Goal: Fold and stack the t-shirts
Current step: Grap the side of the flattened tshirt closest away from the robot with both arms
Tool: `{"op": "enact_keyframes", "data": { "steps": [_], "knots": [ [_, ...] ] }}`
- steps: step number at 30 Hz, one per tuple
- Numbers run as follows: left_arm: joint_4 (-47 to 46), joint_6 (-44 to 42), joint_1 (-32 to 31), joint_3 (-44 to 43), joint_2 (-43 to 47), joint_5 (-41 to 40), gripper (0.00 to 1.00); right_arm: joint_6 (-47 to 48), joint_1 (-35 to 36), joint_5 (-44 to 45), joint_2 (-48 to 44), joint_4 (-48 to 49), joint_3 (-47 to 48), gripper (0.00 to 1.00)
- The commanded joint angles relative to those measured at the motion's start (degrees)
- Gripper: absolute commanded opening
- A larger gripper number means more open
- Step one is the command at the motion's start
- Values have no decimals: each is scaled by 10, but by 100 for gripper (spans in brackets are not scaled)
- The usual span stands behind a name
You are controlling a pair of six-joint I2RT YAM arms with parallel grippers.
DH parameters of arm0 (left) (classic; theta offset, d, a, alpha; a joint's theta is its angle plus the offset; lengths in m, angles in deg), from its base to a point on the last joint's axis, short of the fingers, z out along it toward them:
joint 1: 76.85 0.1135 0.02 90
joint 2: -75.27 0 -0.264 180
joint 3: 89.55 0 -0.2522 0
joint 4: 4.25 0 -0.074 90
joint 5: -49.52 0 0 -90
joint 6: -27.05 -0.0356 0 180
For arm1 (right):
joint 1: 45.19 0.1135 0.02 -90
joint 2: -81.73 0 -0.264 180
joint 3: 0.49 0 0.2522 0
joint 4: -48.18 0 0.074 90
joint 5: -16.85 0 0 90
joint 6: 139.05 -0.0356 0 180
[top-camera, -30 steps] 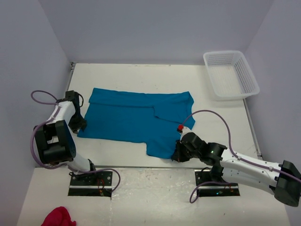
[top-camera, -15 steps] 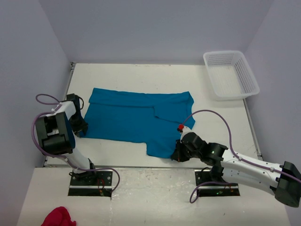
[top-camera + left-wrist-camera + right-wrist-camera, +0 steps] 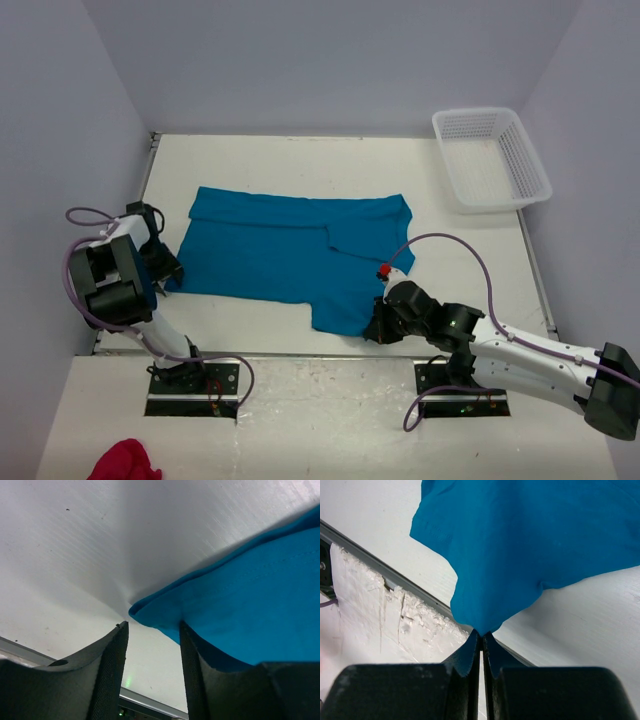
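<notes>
The t-shirt's near corner (image 3: 170, 289) (image 3: 154, 616) is already between the left gripper's open fingers, so the left gripper next needs to stay almost where it is and close its fingers on that corner.
The teal-blue t-shirt (image 3: 285, 255) lies spread flat on the white table, with one part reaching toward the near edge. My left gripper (image 3: 170, 272) is at the shirt's near left corner. In the left wrist view it (image 3: 152, 630) is open, and the shirt's corner (image 3: 155, 611) sits at the tips, with fabric beneath the right finger (image 3: 200, 675). My right gripper (image 3: 376, 330) is at the shirt's near right corner. In the right wrist view it (image 3: 481, 634) is shut on a pinch of the shirt (image 3: 520, 545).
A white mesh basket (image 3: 492, 158) stands at the back right. A red cloth (image 3: 122, 462) lies off the table at the near left. A metal strip (image 3: 380, 562) marks the table's near edge, close to my right gripper. Walls close in on the left and the back.
The left arm's wrist has swung left and down toward the shirt's near left corner. The right arm and the shirt have not moved.
</notes>
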Motion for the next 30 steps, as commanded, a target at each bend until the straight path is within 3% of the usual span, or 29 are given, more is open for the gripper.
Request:
{"op": "enact_keyframes", "data": {
  "steps": [1, 14, 20, 30],
  "knots": [
    [-111, -2, 7, 37, -66, 18, 48, 1, 3, 7, -11, 9, 5, 0],
    [-136, -12, 12, 36, -99, 50, 15, -4, 3, 13, -4, 6, 7, 0],
    [-130, -12, 12, 40, -71, 73, 1, -9, 3, 20, 7, 0, 12, 0],
    [-99, 13, 10, 63, 36, 98, 0, -37, 4, 61, 7, -48, 37, 0]
  ]
}}
